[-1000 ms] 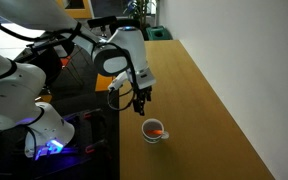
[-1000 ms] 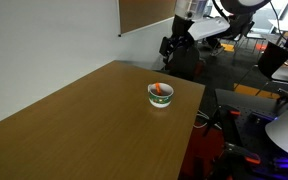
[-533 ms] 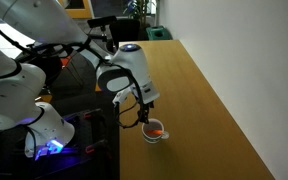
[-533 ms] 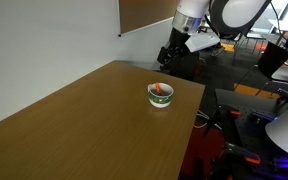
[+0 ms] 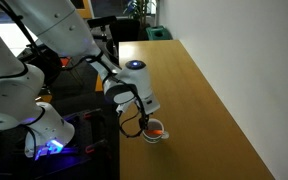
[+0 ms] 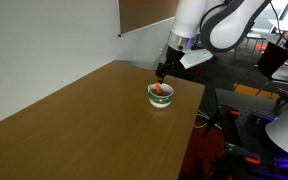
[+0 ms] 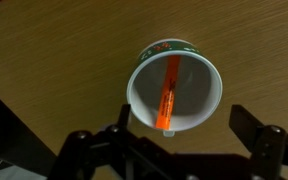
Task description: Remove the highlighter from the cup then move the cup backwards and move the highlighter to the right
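Observation:
The highlighter's raised end point(image 5: 157, 132) point(image 7: 165, 119) leans up at the cup's rim, so I will move my gripper down and outward over the cup next and bring its fingers around that end.
The small white cup point(image 7: 196, 98) stands on the wooden table point(image 7: 54, 60) with the orange highlighter point(image 7: 169, 92) lying slanted inside it. My gripper point(image 7: 184, 128) is open and empty, right above the cup, with a dark finger on either side of the cup's near rim. In both exterior views the gripper point(image 5: 148, 119) point(image 6: 162, 72) hangs just above the cup point(image 5: 156, 133) point(image 6: 160, 97), close to the table's edge by the robot. The highlighter's orange shows in the cup point(image 6: 160, 89).
The long wooden table point(image 5: 209, 100) point(image 6: 74, 125) runs along a white wall. The cup sits near the table edge next to the robot. The robot's base with a blue light point(image 5: 49, 145) and cables lie beyond that edge.
My gripper has come down and toward the cup, from well above the table edge to just over the cup. Cup and highlighter have not moved.

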`<state>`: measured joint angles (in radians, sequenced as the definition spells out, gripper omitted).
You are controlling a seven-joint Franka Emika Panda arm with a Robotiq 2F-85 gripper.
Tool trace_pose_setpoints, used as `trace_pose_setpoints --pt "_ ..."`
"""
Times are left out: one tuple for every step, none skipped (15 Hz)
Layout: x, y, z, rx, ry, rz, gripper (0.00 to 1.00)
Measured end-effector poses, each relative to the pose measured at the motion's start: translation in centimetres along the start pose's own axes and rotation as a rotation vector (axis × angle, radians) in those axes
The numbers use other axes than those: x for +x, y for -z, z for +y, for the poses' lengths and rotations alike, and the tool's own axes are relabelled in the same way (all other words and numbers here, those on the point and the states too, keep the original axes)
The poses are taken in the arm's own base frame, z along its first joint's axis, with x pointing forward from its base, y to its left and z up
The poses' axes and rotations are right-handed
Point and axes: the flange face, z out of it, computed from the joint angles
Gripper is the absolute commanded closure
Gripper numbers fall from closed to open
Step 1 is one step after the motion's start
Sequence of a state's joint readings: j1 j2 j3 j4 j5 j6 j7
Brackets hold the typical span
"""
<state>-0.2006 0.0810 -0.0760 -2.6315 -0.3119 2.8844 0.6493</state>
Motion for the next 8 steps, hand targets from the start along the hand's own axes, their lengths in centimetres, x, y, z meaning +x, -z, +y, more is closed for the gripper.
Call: trace_pose_setpoints --pt "0.1 -0.5 0.0 -0.002 0.0 -0.002 0.0" --pt "0.3 -0.9 -0.1 -0.005 -0.001 -0.003 0.04" --pt "0.5 -1.2 -0.1 -0.009 -0.001 -0.005 0.07" --pt "0.6 -1.6 -0.1 -0.014 0.0 -0.006 0.09" --pt "0.8 -1.9 -0.1 -0.02 0.0 -0.008 0.1" --pt "1.0 -2.2 -0.1 -0.025 0.001 -0.009 0.14" --pt "1.1 -2.5 -0.2 -0.03 0.003 -0.01 0.2" --pt "1.2 -2.8 -0.2 -0.036 0.004 -0.012 0.25"
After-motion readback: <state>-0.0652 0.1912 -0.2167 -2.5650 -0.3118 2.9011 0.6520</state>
